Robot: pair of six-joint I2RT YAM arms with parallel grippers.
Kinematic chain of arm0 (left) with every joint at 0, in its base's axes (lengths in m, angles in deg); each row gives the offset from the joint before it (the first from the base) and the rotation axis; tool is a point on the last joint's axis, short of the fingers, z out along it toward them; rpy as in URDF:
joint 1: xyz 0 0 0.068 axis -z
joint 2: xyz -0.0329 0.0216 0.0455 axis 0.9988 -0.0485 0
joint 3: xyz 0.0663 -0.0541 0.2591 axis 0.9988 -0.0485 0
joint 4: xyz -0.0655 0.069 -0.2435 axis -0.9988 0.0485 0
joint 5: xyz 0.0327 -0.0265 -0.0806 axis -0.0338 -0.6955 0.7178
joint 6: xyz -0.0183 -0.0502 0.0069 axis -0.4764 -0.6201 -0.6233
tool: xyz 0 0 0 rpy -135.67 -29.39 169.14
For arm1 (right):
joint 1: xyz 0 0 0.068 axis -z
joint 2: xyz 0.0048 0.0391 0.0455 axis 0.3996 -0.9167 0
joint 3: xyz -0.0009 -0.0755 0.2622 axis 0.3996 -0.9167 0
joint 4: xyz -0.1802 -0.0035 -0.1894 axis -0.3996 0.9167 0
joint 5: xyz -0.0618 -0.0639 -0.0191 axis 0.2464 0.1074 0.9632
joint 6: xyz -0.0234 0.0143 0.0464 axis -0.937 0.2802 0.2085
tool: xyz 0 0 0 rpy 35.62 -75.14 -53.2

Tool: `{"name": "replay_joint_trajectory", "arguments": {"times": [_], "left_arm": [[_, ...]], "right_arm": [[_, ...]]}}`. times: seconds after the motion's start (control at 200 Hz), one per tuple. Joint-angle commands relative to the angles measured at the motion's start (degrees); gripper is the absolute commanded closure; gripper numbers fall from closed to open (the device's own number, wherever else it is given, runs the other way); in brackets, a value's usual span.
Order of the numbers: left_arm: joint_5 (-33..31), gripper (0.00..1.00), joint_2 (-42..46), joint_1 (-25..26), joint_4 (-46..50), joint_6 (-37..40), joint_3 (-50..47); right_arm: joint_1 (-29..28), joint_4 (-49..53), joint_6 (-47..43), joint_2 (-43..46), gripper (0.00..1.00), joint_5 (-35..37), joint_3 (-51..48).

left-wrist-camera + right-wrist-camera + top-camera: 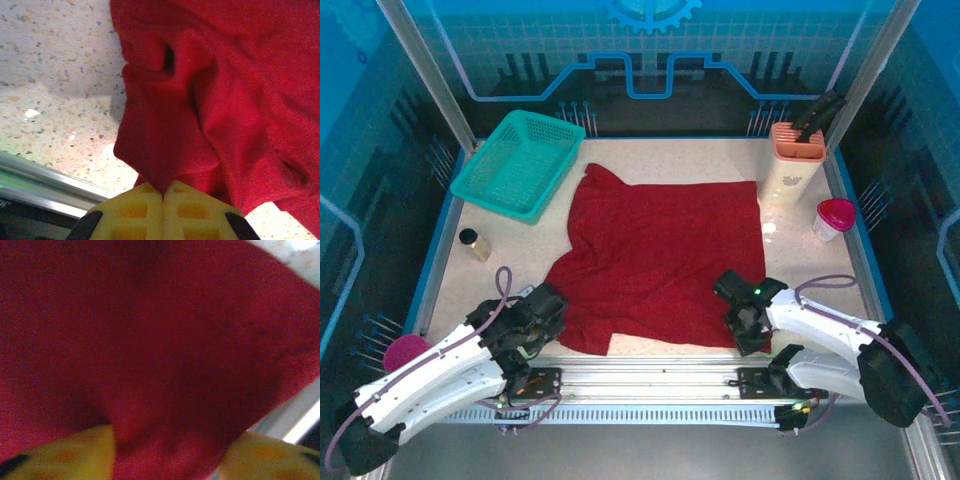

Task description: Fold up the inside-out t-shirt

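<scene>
The fold on the shirt's basket-side edge lies outward of my left gripper. My left gripper moves outward and releases the cloth it holds next, since the shirt's near side is unfolded.
The inside-out t-shirt is dark red and lies mostly spread out on the speckled table, rumpled along its near left side. My left gripper is at the shirt's near left corner. In the left wrist view its yellow fingers are pressed together, and the left gripper pinches a fold of the t-shirt. My right gripper is at the near right corner. In the right wrist view the right gripper stands with its fingers apart, and the t-shirt bulges between them.
A teal basket sits at the back left and a small brown jar by the left edge. At the back right stand an orange-topped holder and a pink-lidded cup. A metal rail runs along the near edge.
</scene>
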Motion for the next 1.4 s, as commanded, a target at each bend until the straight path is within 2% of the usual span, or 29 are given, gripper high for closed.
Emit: {"name": "replay_joint_trajectory", "arguments": {"times": [0.0,0.03,0.1,0.13,0.21,0.345,0.59,0.665,0.816,0.921,1.106,1.191,1.256,1.316,1.331,1.376,1.381,1.386,1.396], "left_arm": [[-2.72,1.0,1.82,-0.45,5.62,0.98,2.47],[-3.39,1.0,2.33,-0.44,7.16,0.29,3.02],[-6.06,1.0,4.02,-0.44,11.89,-1.45,4.71],[-7.58,1.0,5.05,-0.45,14.08,-2.09,5.52],[-11.83,1.0,8.11,-0.37,20.73,-6.79,7.81],[-13.82,1.0,11.9,-0.44,20.6,-6.9,9.51],[-16.48,1.0,3.41,-0.47,16.56,-2.84,14.39],[-19.04,1.0,0.44,-0.53,13.04,0.21,15.47],[-21.3,1.0,-9.04,-3.19,3.95,12.1,20.85],[-19.23,1.0,-16.14,-7.72,-3.21,20.77,23.44],[-17.83,1.0,-27.2,-14.85,-15.87,29.79,25.77],[-18.93,1.0,-33.64,-16.7,-21.21,34.09,28.34],[-17.42,1.0,-38.62,-17.55,-25.82,38.25,30.74],[-15.86,1.0,-42.88,-17.84,-28.96,41.66,32.83],[-15.87,0.92,-43.92,-17.89,-29.08,42.1,33.52],[-17.49,0.55,-46.57,-17.93,-27.37,42.69,36.0],[-17.68,0.52,-46.99,-17.93,-26.96,42.63,36.38],[-17.91,0.49,-47.33,-17.93,-26.53,42.52,36.7],[-18.39,0.45,-47.81,-17.93,-25.6,42.21,37.44]], "right_arm": [[-0.74,1.54,5.01,-0.67,0.81,4.22,-1.35],[-0.72,2.17,5.1,-0.32,0.87,4.56,-1.21],[-0.88,5.05,4.77,0.52,0.93,6.07,-0.08],[-0.96,6.98,4.6,0.89,1.0,6.93,0.91],[-0.98,12.64,4.19,1.82,1.0,10.46,3.47],[-0.09,17.95,2.23,3.63,1.0,15.37,7.24],[5.57,16.98,-5.91,2.0,1.0,18.35,13.5],[8.95,12.5,-10.98,1.18,1.0,17.77,14.47],[14.39,7.54,-18.63,-3.65,1.0,17.22,18.51],[17.48,4.01,-21.81,-8.29,1.0,16.35,20.52],[21.68,-4.47,-24.1,-17.33,0.99,15.13,24.51],[23.18,-8.36,-25.87,-22.51,0.99,13.54,26.74],[24.35,-11.6,-27.6,-26.6,0.99,11.71,28.24],[25.53,-14.2,-30.22,-29.66,0.91,9.84,29.87],[25.82,-14.74,-31.02,-30.26,0.88,9.33,30.32],[26.86,-16.84,-34.8,-32.07,0.73,6.74,31.57],[27.07,-17.09,-35.92,-32.35,0.67,6.11,31.86],[27.07,-17.09,-35.92,-32.35,0.67,6.11,31.86],[27.48,-17.18,-37.36,-32.65,0.6,5.22,32.21]]}}
